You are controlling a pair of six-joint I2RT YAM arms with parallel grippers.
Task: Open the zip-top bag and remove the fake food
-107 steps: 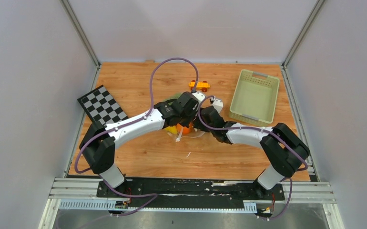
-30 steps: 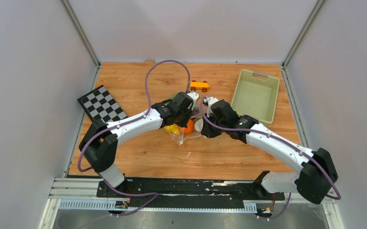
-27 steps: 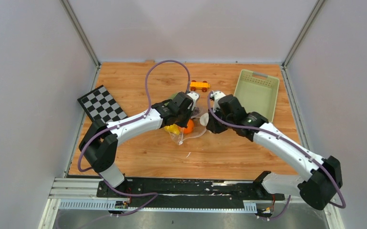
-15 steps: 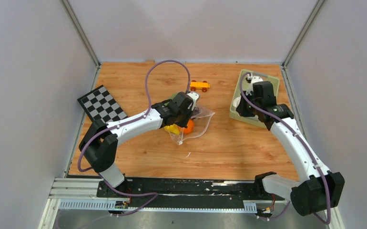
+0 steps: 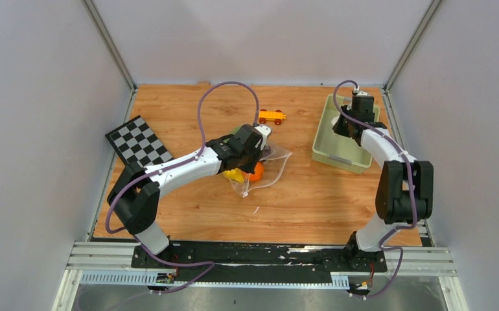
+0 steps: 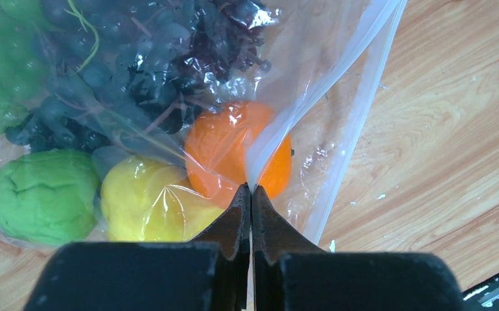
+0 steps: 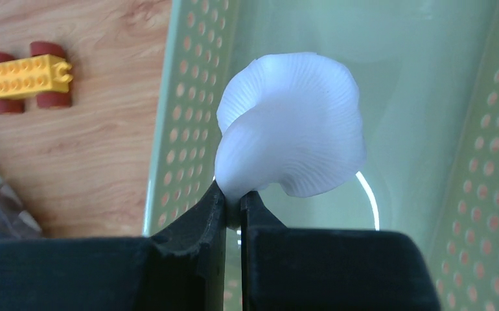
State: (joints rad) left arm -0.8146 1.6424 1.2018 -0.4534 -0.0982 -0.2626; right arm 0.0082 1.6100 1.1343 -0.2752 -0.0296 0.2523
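Note:
The white mushroom will next go down with my right gripper, away from my base, into the basket's far corner (image 5: 338, 110) (image 7: 267, 37) on the toy car's side.
The clear zip-top bag (image 5: 266, 170) lies open at mid-table. My left gripper (image 6: 251, 189) is shut on its plastic edge (image 6: 337, 78). Inside it I see an orange ball (image 6: 234, 146), a yellow lemon (image 6: 143, 204), a green round piece (image 6: 43, 194) and a dark purple grape bunch (image 6: 150, 58). The orange ball also shows in the top view (image 5: 256, 171). My right gripper (image 7: 234, 201) is shut on the white mushroom (image 7: 292, 133) by its stem and holds it above the inside of the pale green basket (image 7: 441, 116). In the top view the right gripper (image 5: 348, 125) is over that basket (image 5: 337, 152).
An orange-yellow toy car (image 5: 271, 116) sits behind the bag and also shows in the right wrist view (image 7: 23, 78). A checkerboard plate (image 5: 138, 141) lies at the left. The enclosure walls border the table on three sides.
My right gripper has pulled the white mushroom away from the bag and swung right and back until it is over the green basket. The left gripper stays shut on the bag's edge.

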